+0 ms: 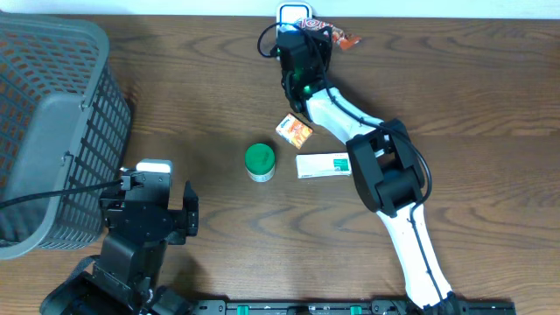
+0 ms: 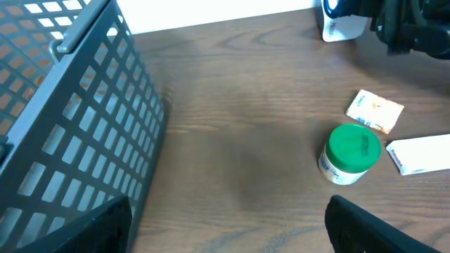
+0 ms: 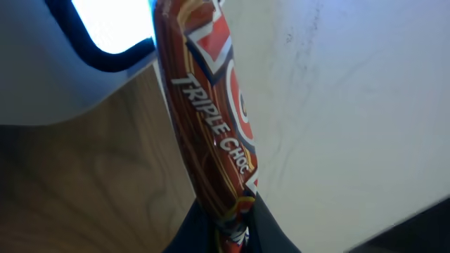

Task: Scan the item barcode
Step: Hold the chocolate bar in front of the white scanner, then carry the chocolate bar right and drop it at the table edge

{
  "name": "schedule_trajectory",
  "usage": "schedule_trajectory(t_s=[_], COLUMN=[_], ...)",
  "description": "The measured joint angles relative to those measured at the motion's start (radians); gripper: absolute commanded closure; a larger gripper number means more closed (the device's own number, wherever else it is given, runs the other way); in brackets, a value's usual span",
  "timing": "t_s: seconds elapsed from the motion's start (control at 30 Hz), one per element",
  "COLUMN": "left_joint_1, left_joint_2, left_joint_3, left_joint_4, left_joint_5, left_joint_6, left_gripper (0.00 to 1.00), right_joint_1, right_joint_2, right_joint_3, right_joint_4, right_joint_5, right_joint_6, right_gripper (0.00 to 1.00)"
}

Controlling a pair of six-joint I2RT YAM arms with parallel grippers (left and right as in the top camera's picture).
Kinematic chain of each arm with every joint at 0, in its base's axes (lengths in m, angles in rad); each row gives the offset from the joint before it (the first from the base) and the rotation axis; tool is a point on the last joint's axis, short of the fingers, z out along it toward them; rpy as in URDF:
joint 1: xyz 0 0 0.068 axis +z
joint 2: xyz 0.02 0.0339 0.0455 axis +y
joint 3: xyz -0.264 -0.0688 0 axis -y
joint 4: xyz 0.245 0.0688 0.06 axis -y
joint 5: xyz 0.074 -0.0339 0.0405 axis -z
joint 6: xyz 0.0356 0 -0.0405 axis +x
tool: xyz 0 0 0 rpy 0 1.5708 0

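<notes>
The right gripper swings back, down and to the right in the overhead view next, releasing the wrapper (image 1: pixel 337 38), as bare tabletop lies below the gripper on that side.
A red and brown snack wrapper (image 3: pixel 211 119) printed "TRIPLE CHOC" is the item, and my right gripper (image 3: pixel 235 228) is shut on its lower end. It hangs upright next to the white barcode scanner (image 3: pixel 105 28), whose window glows. From overhead, the right gripper (image 1: pixel 306 39) is at the table's far edge, just below the scanner (image 1: pixel 293 13), with the wrapper (image 1: pixel 337 38) sticking out to its right. I cannot see a barcode on the wrapper. My left gripper (image 1: pixel 150 197) sits near the front left, open, with nothing between its fingers (image 2: pixel 105 218).
A grey plastic basket (image 1: pixel 52 131) fills the left side, close to the left gripper. Mid-table are a green-lidded jar (image 1: pixel 259 161), a small orange box (image 1: pixel 294 130) and a white carton (image 1: pixel 324 164). The right arm stretches past the right end of the carton.
</notes>
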Motion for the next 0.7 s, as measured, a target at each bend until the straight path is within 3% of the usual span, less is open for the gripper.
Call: schedule_trajectory(t_s=[0.2, 0.27, 0.47, 0.63, 0.7], left_joint_1=[0.000, 0.000, 0.000, 0.000, 0.000], left_joint_2=[0.000, 0.000, 0.000, 0.000, 0.000], left_joint_3=[0.000, 0.000, -0.001, -0.001, -0.001], left_joint_4=[0.000, 0.000, -0.001, 0.000, 0.000], left_joint_5=[0.000, 0.000, 0.001, 0.000, 0.000], left_joint_6=[0.000, 0.000, 0.000, 0.000, 0.000], left_gripper=[0.12, 0.12, 0.12, 0.12, 0.12], right_joint_1=[0.018, 0.017, -0.043, -0.198, -0.260], right_joint_2=[-0.002, -0.016, -0.154, -0.291, -0.317], right_joint_3=[0.001, 0.002, 0.008, 0.014, 0.016], right_joint_4=[-0.040, -0.126, -0.730, -1.165, -1.266], right_joint_5=[0.083, 0.127, 0.193, 0.109, 0.059], right_joint_6=[0.047, 0.065, 0.222, 0.570, 0.682], right_gripper=[0.99, 0.99, 0.99, 0.99, 0.99])
